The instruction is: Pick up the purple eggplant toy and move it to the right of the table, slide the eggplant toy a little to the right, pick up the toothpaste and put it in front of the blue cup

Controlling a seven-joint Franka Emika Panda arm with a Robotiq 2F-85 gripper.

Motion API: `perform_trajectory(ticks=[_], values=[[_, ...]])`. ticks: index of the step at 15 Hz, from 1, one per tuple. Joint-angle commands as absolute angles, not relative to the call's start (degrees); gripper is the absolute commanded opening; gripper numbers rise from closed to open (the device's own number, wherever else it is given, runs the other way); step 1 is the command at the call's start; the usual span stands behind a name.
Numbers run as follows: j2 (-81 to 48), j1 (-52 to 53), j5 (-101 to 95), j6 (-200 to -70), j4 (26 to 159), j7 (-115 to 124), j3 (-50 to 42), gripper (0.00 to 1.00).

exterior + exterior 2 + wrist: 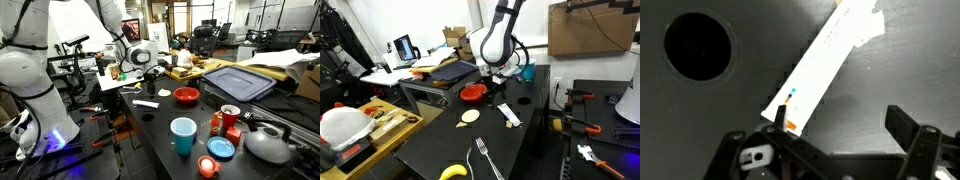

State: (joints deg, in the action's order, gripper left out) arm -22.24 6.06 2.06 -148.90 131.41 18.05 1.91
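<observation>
The toothpaste (146, 104) (824, 64) needs my gripper farther along it, away from its printed end, so my gripper will turn first and then go down.
The toothpaste (825, 60), a slim white tube with red and blue print, lies flat on the black table (910, 60). It also shows in both exterior views (146, 103) (510, 115). My gripper (840, 125) is open and empty just above it, with the left finger over the tube's lower end and the right finger over bare table. The gripper also shows in both exterior views (150, 68) (498, 88). The blue cup (183, 135) stands upright on the table, apart from the tube, and also shows in an exterior view (527, 72). No purple eggplant is clear. A pale oval piece (469, 117) lies near the tube.
A red bowl (186, 96) sits beside the tube. A flat blue dish (221, 148), a red cup (229, 115) and a grey kettle (268, 145) stand near the blue cup. A banana (453, 172) and a fork (485, 160) lie at one end. A round hole (697, 45) is in the tabletop.
</observation>
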Motion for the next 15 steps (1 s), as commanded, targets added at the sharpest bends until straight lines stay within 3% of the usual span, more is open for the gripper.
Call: perform_trajectory(ticks=[1,15], values=[[-19.73,8.62,3.65,-148.97,135.00,25.19,0.56,1.00],[-22.00,8.58,13.86,-150.28,138.86,32.84,0.73,1.00]])
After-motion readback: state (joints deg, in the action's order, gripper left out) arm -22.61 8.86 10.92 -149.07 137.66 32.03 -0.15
